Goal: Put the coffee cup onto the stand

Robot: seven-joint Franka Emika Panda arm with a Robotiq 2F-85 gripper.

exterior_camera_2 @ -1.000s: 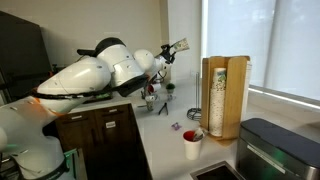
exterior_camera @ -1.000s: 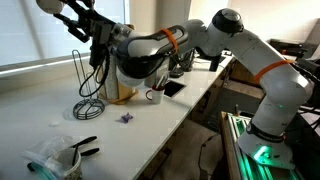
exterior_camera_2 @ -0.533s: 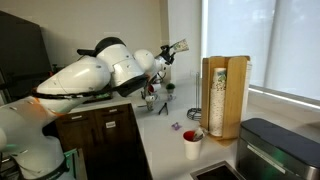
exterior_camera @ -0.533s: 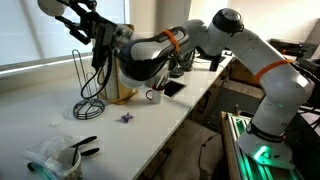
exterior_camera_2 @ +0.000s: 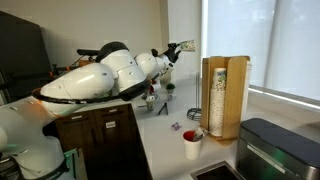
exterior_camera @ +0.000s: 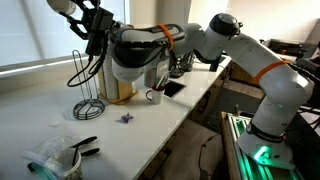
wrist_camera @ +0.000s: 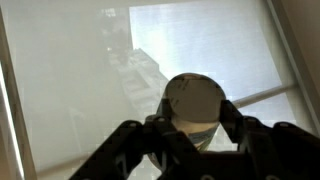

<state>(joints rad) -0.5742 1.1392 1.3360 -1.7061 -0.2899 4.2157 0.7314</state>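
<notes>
The coffee cup is still tilted high above the top of the stand's loop [exterior_camera: 79,55], so next my gripper will turn and lower to release the cup on it.
My gripper [wrist_camera: 194,120] is shut on the coffee cup [wrist_camera: 195,98], a small whitish cup with faint markings that shows between the two black fingers in the wrist view, against a bright window blind. In an exterior view the gripper [exterior_camera: 82,17] is high in the air, above and slightly left of the stand [exterior_camera: 86,88]. The stand is black wire, with a coiled round base on the white counter and a tall narrow loop. In another exterior view the gripper [exterior_camera_2: 180,47] is raised near the window, and the stand also shows there.
A tall wooden box [exterior_camera_2: 225,96] stands by the window; it also shows behind the stand [exterior_camera: 122,90]. A white mug [exterior_camera: 155,96], a small purple object [exterior_camera: 127,117], a clear plastic container [exterior_camera: 55,160] and a red-rimmed cup [exterior_camera_2: 191,143] sit on the counter.
The arm has turned, carrying the gripper and cup a little toward the window at about the same height. The stand and the counter objects have not moved.
</notes>
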